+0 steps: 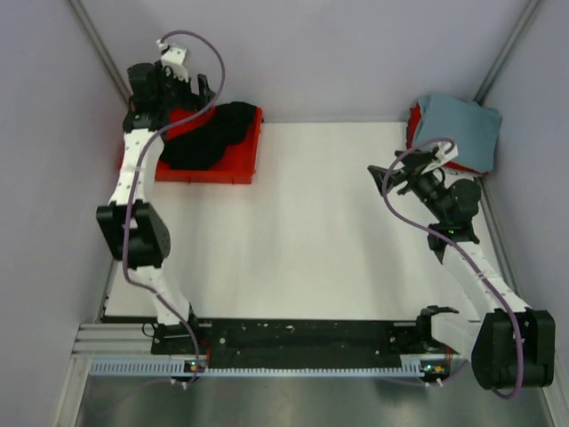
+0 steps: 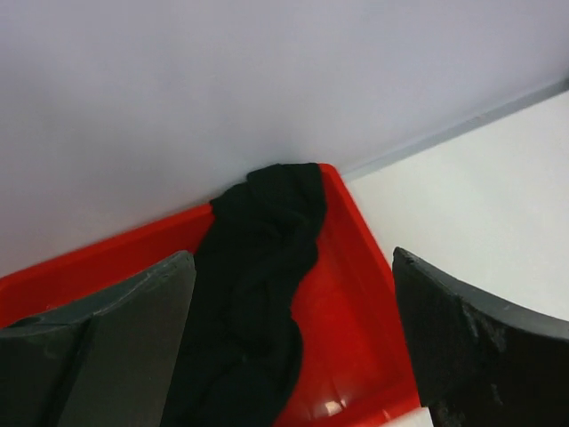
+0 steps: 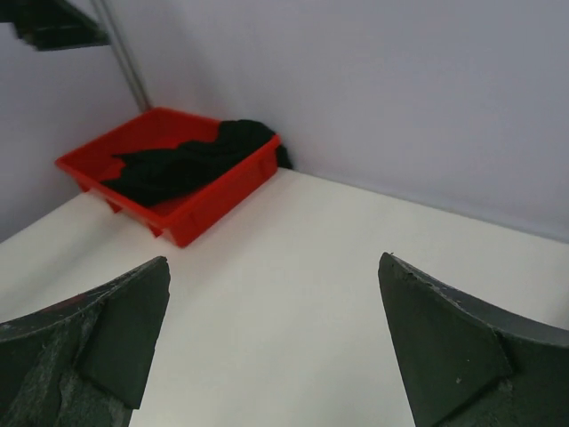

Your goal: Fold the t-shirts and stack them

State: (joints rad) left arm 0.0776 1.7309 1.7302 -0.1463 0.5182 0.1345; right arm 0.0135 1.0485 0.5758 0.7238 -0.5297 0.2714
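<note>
I should lower the open fingers of my left gripper onto the middle of the crumpled cloth [image 1: 212, 139] [image 2: 252, 307] next, because the black t-shirt is in the tray below the gripper.
A plain black t-shirt [image 1: 209, 133] lies crumpled in a red plastic tray [image 1: 247, 158] at the table's far left. My left gripper [image 1: 203, 96] hovers over the tray, open and empty. In the left wrist view the black shirt [image 2: 258, 294] runs between and below my open left gripper [image 2: 293, 347]. A folded grey-blue shirt [image 1: 460, 129] lies on a folded red shirt [image 1: 414, 120] at the far right. My right gripper [image 1: 384, 178] is open and empty over the table near that stack. The right wrist view shows my right gripper [image 3: 271, 347] facing the black shirt [image 3: 187, 160] across the table.
The white table top [image 1: 320, 231] lies between tray and stack. Grey walls close in the back and both sides. The tray's wall [image 3: 204, 209] and floor [image 2: 356, 294] show in the wrist views. A black rail [image 1: 302, 336] runs along the near edge.
</note>
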